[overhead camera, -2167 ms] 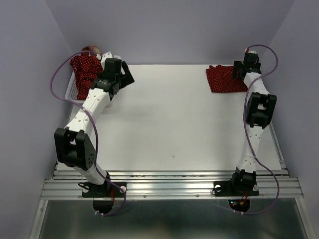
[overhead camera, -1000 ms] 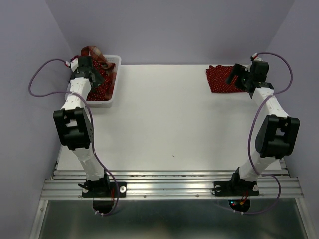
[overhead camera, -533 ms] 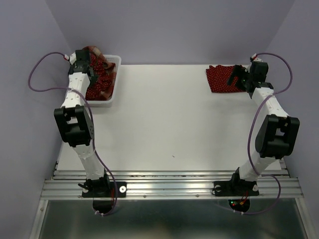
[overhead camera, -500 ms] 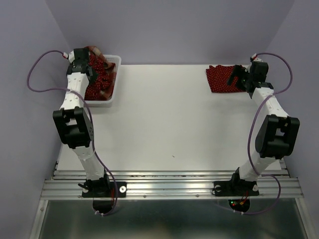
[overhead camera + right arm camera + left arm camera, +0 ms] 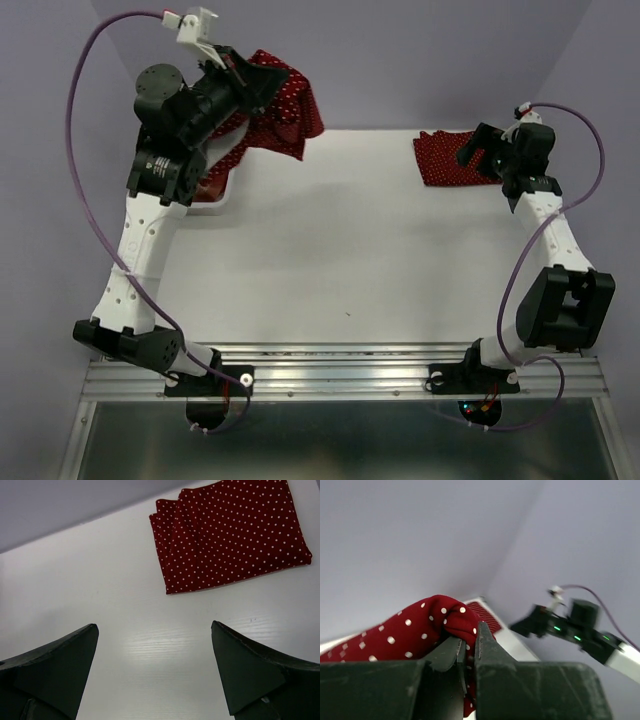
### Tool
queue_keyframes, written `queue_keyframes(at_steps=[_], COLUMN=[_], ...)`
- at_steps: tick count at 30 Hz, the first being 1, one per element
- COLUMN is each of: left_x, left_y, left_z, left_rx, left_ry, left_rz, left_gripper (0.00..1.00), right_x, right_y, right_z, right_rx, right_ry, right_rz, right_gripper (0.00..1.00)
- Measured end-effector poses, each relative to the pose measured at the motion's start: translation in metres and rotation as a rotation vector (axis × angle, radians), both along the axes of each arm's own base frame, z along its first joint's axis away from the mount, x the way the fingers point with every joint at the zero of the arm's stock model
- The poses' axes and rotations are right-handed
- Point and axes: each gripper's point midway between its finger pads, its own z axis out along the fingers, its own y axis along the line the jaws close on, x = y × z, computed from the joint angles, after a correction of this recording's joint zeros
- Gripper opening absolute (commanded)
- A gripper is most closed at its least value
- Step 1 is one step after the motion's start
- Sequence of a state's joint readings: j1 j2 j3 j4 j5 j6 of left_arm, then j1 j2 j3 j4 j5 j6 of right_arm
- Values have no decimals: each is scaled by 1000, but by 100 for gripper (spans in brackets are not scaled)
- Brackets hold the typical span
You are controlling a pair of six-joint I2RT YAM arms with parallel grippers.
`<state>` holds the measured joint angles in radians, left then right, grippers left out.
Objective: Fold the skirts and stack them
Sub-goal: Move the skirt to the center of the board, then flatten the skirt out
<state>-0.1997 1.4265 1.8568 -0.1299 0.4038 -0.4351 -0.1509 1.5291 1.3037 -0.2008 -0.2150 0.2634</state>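
Next, my right gripper moves back from the folded skirt and lowers to close on the hanging skirt's loose end (image 5: pixel 303 130), since only my left gripper holds it.
My left gripper (image 5: pixel 258 88) is raised high above the table's back left and is shut on a dark red polka-dot skirt (image 5: pixel 287 108). The skirt hangs loose from it. In the left wrist view, the skirt (image 5: pixel 427 625) bunches between the closed fingers of my left gripper (image 5: pixel 469 641). A second polka-dot skirt (image 5: pixel 448 158) lies folded flat at the back right and also shows in the right wrist view (image 5: pixel 230 535). My right gripper (image 5: pixel 480 150) hovers beside it. In the right wrist view my right gripper (image 5: pixel 154 627) is open over bare table.
The white basket (image 5: pixel 208 203) sits at the back left, mostly covered by my left arm, with some reddish cloth inside. Purple walls close in the back and both sides. A metal rail (image 5: pixel 340 375) runs along the near edge.
My left gripper shut on the polka-dot skirt in the basket and lifted it up and to the right. The right arm shifted slightly and stayed open.
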Motion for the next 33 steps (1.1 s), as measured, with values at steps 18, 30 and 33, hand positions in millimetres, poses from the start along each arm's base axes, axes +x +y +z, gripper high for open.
queue_keyframes(at_steps=[18,30,33], left_x=[54,-14,-40], left_y=[-66,-11,2], left_z=[-280,-406,-391], left_rx=[122,197,167], left_ry=[641,989,947], left_rz=[-3,194,222], left_gripper=[99,99,99], right_x=[-17,-36,-63], right_y=[17,87,81], right_z=[11,-54,-82], right_rx=[80,64,66], right_ry=[-27,222,306], right_rz=[28,65,16], right_gripper=[100,100,100])
